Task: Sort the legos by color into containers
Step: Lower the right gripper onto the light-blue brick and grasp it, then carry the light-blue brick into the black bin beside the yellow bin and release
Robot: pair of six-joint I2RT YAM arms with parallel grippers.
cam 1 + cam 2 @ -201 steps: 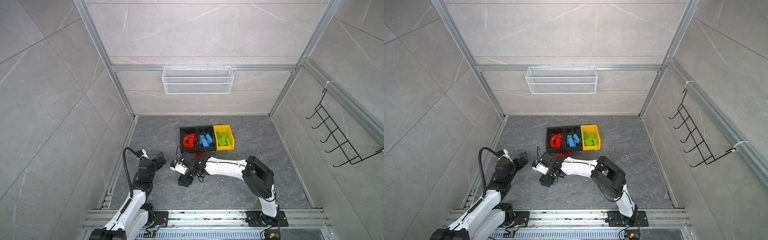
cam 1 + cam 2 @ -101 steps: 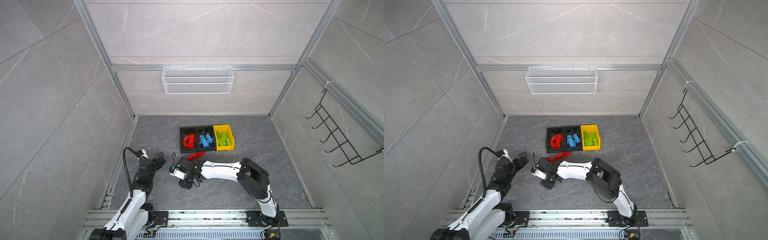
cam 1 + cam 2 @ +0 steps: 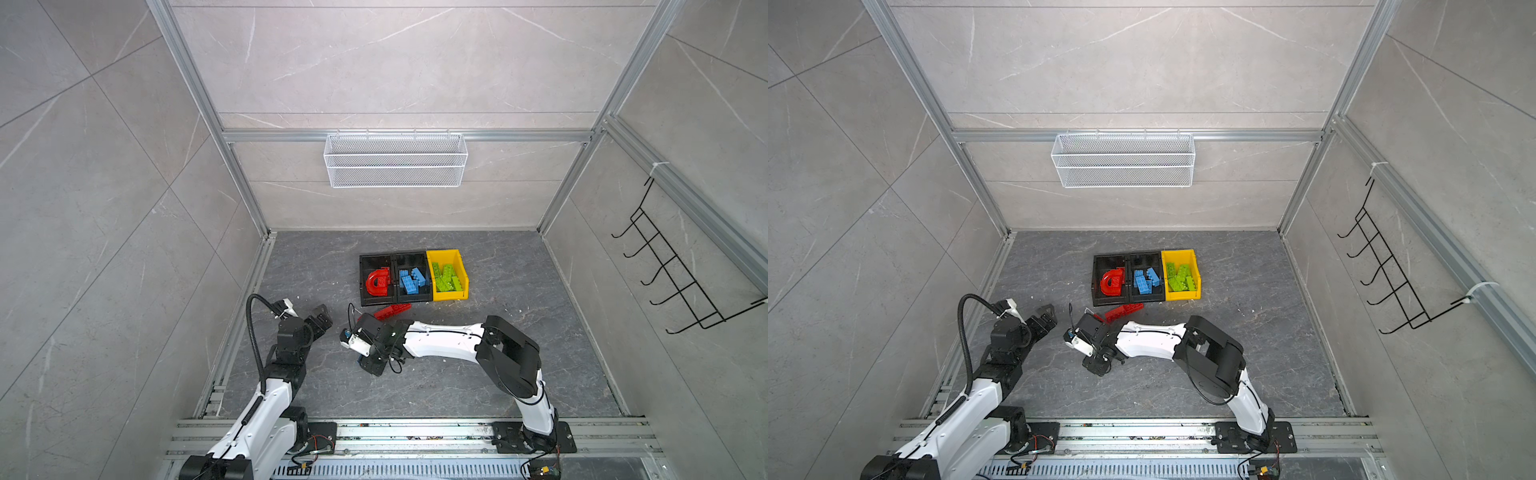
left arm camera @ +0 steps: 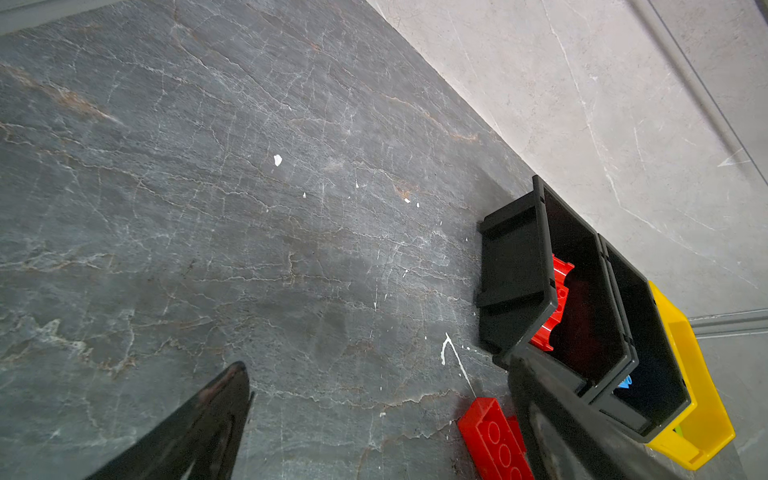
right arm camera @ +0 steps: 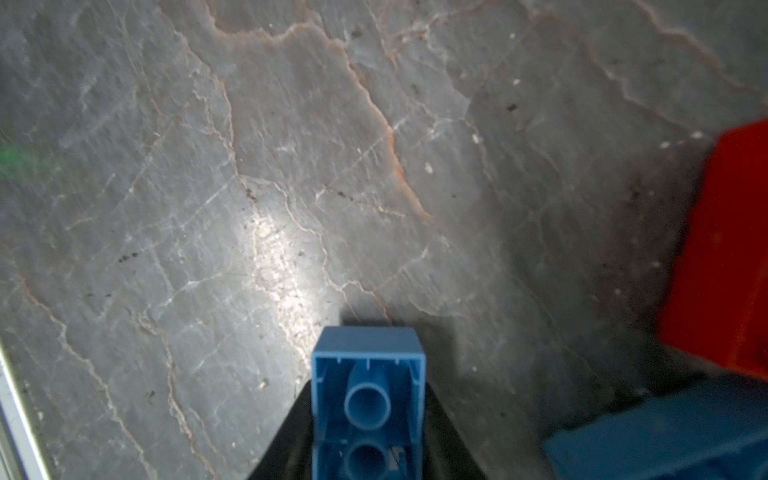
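Observation:
My right gripper will go up and outward over the middle black container [image 3: 411, 259] and release the blue lego, because matching blue legos are there, outward of my gripper.
My right gripper [image 5: 369, 415] is shut on a blue lego [image 5: 369, 374] held end-on just above the floor, hollow underside facing the camera. In both top views that gripper [image 3: 371, 365] [image 3: 1094, 365] sits left of centre, in front of the containers. Another blue lego [image 5: 665, 432] and a red lego [image 5: 731, 257] lie beside it. Red legos [image 3: 392, 310] [image 4: 494, 440] rest on the floor before the left black container [image 3: 362, 276], which holds a red arch [image 3: 376, 282]. The middle black container [image 3: 411, 259] holds blue legos, the yellow container [image 3: 451, 296] green ones. My left gripper [image 3: 322, 320] [image 4: 378, 365] is open and empty.
A white wire basket [image 3: 395, 166] hangs on the back wall and a black hook rack [image 3: 673, 282] on the right wall. Aluminium rails [image 3: 415, 432] run along the front edge. The dark stone floor [image 3: 519, 291] stretches right of the containers.
The right gripper has closed on the blue lego. Its arm came down a little, uncovering more of the red legos on the floor. The left arm has not moved.

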